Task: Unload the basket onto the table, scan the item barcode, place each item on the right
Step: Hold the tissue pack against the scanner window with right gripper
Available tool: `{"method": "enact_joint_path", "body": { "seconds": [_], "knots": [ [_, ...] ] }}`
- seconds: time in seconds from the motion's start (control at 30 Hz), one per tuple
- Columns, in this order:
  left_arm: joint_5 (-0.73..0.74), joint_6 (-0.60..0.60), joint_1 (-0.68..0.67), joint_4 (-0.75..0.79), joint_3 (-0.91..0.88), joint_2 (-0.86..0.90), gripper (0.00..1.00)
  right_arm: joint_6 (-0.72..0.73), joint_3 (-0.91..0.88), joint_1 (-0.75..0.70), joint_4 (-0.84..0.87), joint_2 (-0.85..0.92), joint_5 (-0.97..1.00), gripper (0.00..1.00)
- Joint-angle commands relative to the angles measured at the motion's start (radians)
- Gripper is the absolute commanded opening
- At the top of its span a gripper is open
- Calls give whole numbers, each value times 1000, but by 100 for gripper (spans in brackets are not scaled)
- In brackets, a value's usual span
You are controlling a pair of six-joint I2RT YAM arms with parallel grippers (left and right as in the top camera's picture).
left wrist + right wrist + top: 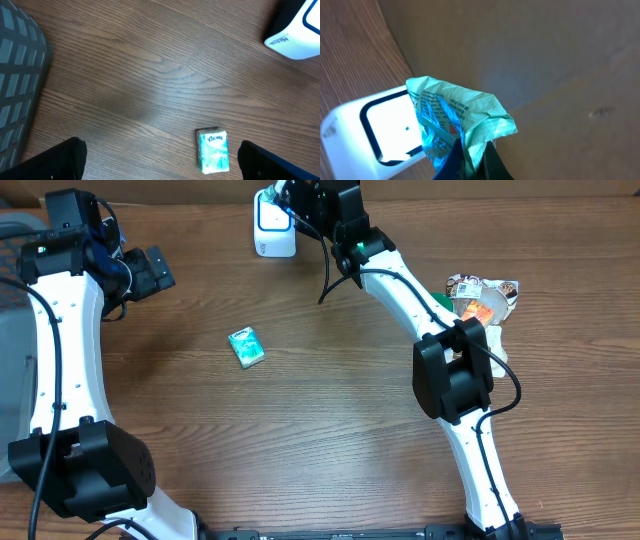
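My right gripper next carries this packet over the pile's green edge (pixel 442 301) and releases it. Others lie back, to the gripper's right in the overhead view.
A crumpled green and blue packet (pixel 451 114) is pinched in my right gripper (pixel 471 161), which is shut on its lower end. The packet's printed side is held right in front of the lit window of the white barcode scanner (pixel 374 131). From overhead the scanner (pixel 272 228) stands at the table's far edge, with the right gripper (pixel 293 202) just to the right of it. The packet itself is mostly hidden there by the gripper. My left gripper (pixel 160 165) is open above the bare table, holding nothing.
A teal Kleenex tissue pack (pixel 213 151) lies flat on the wood; overhead it (pixel 246 347) is left of centre. A pile of snack packets (pixel 482 295) sits at the right. A grey basket (pixel 17 85) lies at the left edge.
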Motion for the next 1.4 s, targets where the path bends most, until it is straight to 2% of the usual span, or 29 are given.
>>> {"method": "enact_joint_path", "body": {
  "seconds": [0.0,0.2,0.97,1.1,1.2,1.37],
  "knots": [
    [4,-21,4,1,-2,-8,99,-172,10,-2,14,-2,-21,4],
    [3,-21,4,1,-2,-8,100,-298,10,0,18,-2,-42,4],
    [3,-21,4,1,-2,-8,100,-287,11,-1,88,-23,-43,4],
    [3,-21,4,1,-2,-8,100,-184,11,-1,64,-66,-60,4],
    [4,-21,4,1,-2,-8,100,-60,11,-3,-27,-132,-136,4],
    [4,-21,4,1,-2,-8,100,281,11,-3,-235,-266,-265,4]
  ]
}}
